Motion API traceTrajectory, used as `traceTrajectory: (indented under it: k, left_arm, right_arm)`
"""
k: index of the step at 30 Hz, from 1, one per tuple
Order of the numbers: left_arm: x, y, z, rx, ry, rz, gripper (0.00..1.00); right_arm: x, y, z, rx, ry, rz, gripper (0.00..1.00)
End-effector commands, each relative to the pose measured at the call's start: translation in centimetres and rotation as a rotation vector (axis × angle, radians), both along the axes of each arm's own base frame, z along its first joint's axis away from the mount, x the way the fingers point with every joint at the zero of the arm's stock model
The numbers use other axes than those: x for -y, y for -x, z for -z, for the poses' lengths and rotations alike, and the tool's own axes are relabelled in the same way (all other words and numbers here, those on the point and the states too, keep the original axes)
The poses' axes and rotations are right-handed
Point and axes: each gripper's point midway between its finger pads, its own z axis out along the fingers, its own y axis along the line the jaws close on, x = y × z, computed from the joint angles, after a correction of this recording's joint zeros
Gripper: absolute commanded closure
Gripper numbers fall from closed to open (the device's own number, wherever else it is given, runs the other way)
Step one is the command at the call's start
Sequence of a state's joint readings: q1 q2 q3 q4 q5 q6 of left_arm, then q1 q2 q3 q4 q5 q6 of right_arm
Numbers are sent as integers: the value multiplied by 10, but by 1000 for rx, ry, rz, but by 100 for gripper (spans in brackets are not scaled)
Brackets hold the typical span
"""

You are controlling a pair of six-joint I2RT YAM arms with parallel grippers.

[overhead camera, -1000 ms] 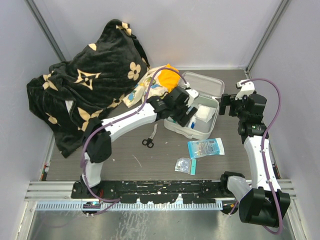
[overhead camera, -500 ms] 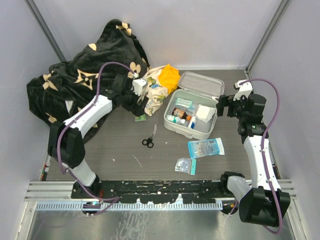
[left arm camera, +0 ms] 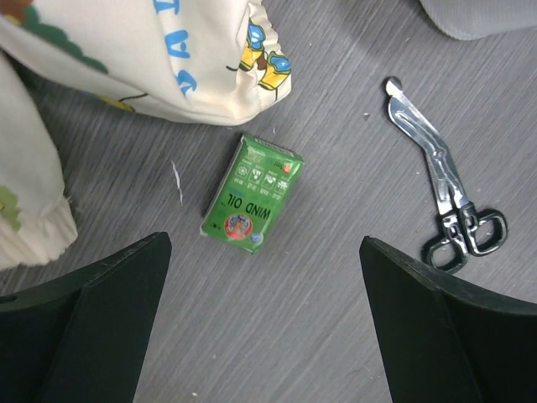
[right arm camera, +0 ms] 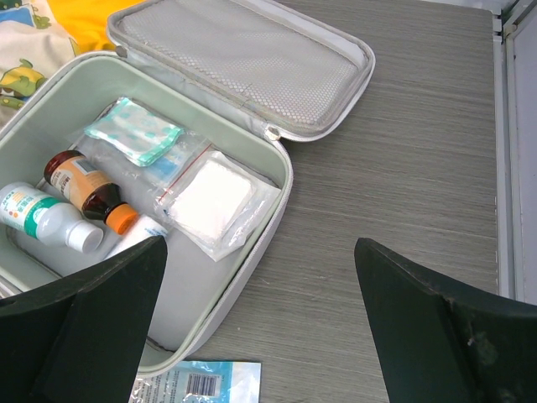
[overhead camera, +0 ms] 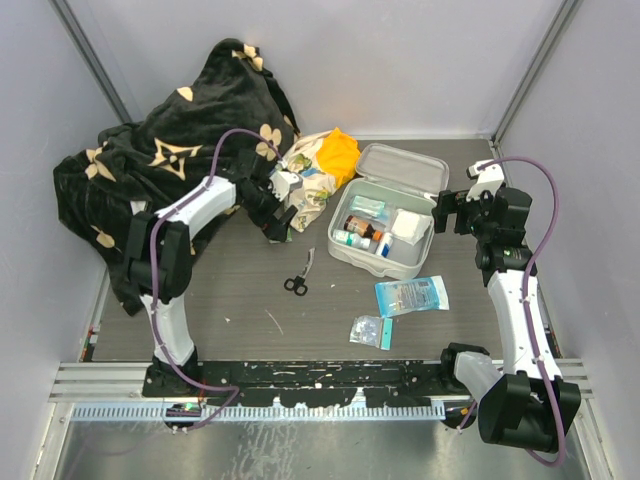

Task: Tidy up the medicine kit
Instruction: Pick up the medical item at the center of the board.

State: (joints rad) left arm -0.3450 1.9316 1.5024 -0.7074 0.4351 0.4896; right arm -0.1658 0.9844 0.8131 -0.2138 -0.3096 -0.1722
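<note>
The narrow width of the red-emblem end of the green box (left arm camera: 252, 200) is below, between my open fingers, so my left gripper will move down over that end next.
The medicine kit (overhead camera: 407, 267) lies open at centre right, its mesh-lined lid (right arm camera: 243, 63) hinged back. Inside are a brown bottle (right arm camera: 84, 180), a white bottle (right arm camera: 46, 220), a gauze packet (right arm camera: 210, 201) and a teal packet (right arm camera: 134, 130). My right gripper (overhead camera: 445, 212) hovers open just right of the kit (right arm camera: 281, 180), holding nothing. Over to the left, my left gripper (overhead camera: 275, 222) is open and empty above a small green "WIND OIL" box (left arm camera: 252, 200) that lies flat on the table. Steel scissors (left arm camera: 445, 201) lie to the right of that box.
A floral-and-orange cloth bundle (overhead camera: 320, 170) lies behind the green box, and a large black patterned blanket (overhead camera: 170, 170) is heaped at the back left. A blue packet (overhead camera: 410, 295) and a small sachet (overhead camera: 370, 330) lie in front of the kit. Walls close in on both sides.
My left arm swung from over the kit leftwards to beside the cloth bundle, and its jaws opened wider. The right arm stayed still.
</note>
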Motion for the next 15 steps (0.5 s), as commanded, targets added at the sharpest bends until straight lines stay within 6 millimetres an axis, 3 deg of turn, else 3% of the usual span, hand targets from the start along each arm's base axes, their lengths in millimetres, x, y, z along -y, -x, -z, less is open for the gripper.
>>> traceTrajectory:
  k: [1, 11, 15]
  left_arm:
    - [7, -12, -3, 26, 7, 94, 4]
    - [4, -18, 34, -16, -43, 155, 10]
    - [3, -16, 41, -23, -54, 189, 22]
  right_arm:
    - [-2, -3, -6, 30, 4, -19, 0]
    - [-2, -3, -5, 26, 10, -22, 0]
    - [-2, -3, -4, 21, 10, -24, 0]
